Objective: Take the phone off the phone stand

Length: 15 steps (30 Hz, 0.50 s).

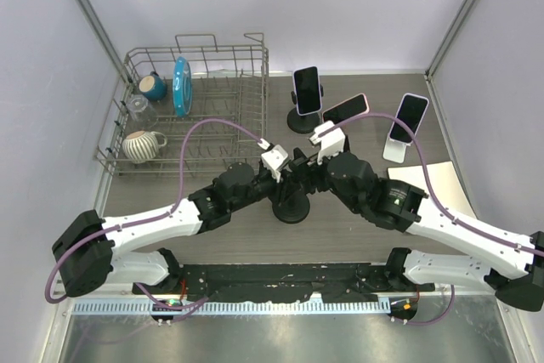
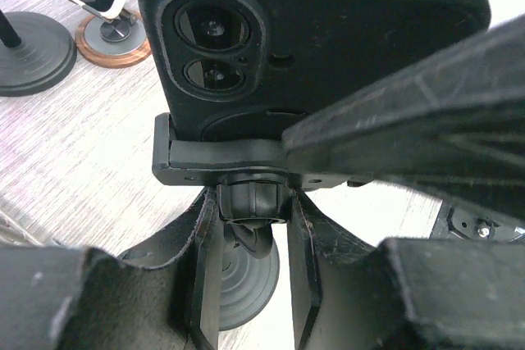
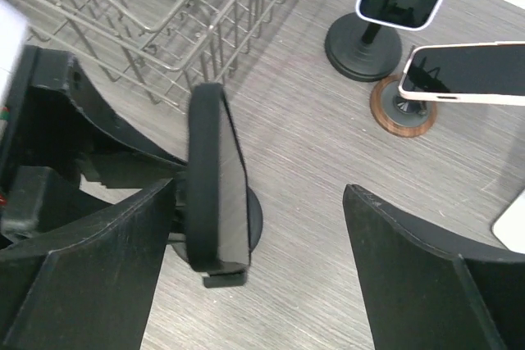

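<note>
I will next shift my right gripper to the left in the overhead view and center its open fingers around the phone's edge (image 1: 299, 164) (image 3: 207, 185), since it sits close to one fingertip.
The phone (image 2: 312, 38) is black and stands upright in the cradle of a black phone stand (image 2: 221, 157), its camera lenses facing my left wrist. My left gripper (image 2: 253, 227) is under the cradle, its fingers pressed on both sides of the stand's neck joint. In the right wrist view the phone (image 3: 217, 178) shows edge-on. My right gripper (image 3: 261, 190) is wide open around it, with the phone close to the left finger (image 3: 98, 268) and a broad gap to the other. From above, both grippers meet over the stand's round base (image 1: 289, 208).
A wire dish rack (image 1: 195, 116) at the back left holds a blue plate (image 1: 181, 85) and mugs. Three other phones stand on stands behind: (image 1: 306, 89), (image 1: 346, 110), (image 1: 411, 114). A white sheet (image 1: 425, 178) lies at the right.
</note>
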### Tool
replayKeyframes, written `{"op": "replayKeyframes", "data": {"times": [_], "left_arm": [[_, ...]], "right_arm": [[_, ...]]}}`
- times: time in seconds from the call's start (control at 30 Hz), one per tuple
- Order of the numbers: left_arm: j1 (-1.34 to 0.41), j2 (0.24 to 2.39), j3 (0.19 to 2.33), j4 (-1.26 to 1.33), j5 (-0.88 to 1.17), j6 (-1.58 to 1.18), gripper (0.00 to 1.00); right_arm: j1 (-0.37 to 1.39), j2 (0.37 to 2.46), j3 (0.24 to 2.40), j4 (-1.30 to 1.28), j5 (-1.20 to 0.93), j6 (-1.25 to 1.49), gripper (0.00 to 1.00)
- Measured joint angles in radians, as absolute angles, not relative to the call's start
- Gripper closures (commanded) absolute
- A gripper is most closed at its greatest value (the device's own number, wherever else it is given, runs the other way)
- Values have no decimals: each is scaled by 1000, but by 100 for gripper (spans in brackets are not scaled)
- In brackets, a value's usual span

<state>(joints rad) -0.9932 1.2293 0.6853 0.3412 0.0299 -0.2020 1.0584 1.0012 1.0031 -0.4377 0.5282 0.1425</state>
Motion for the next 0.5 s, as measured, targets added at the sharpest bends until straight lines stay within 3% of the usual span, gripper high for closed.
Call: {"op": "replayKeyframes", "data": {"times": [0.13,0.5], "left_arm": [[-1000,1222,676,348,10,-205,100],[-1015,1213,669,347,-19,-206,100]], "right_arm": [[1058,937,938,-386,563,141,10],[1058,931,852,-263,561,121,30]]}}
